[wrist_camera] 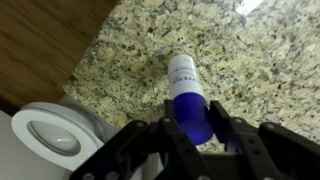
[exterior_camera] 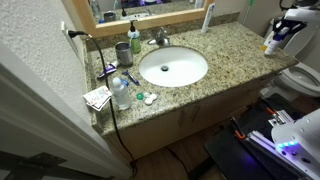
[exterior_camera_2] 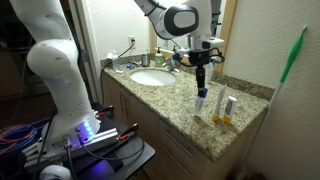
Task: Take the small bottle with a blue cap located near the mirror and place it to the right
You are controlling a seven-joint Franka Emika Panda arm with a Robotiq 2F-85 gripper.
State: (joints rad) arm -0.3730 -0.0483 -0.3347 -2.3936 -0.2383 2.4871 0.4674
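Note:
The bottle moves with my gripper toward the white upright item next, then goes down beside it for release, since bare granite lies below my gripper.
The small white bottle with a blue cap (wrist_camera: 183, 72) is held above the granite counter (wrist_camera: 260, 60) near its right end. It also shows in both exterior views (exterior_camera_2: 201, 99) (exterior_camera: 273, 42). My gripper (wrist_camera: 192, 108) reaches down over it, with the two fingers pressed against either side of the blue cap; it appears above the bottle in both exterior views (exterior_camera_2: 203, 76) (exterior_camera: 287, 28). The bottle's base is clear of the counter. The mirror's wooden lower edge (exterior_camera: 150, 12) runs along the wall behind the sink, far from the bottle.
The sink (exterior_camera: 172, 67) and faucet (exterior_camera: 160, 38) are mid-counter, with a clear plastic bottle (exterior_camera: 120, 93) and small items at the far end. A white upright item with a yellow thing (exterior_camera_2: 226, 108) stands just beside the bottle. A toilet (wrist_camera: 55, 135) sits past the counter edge.

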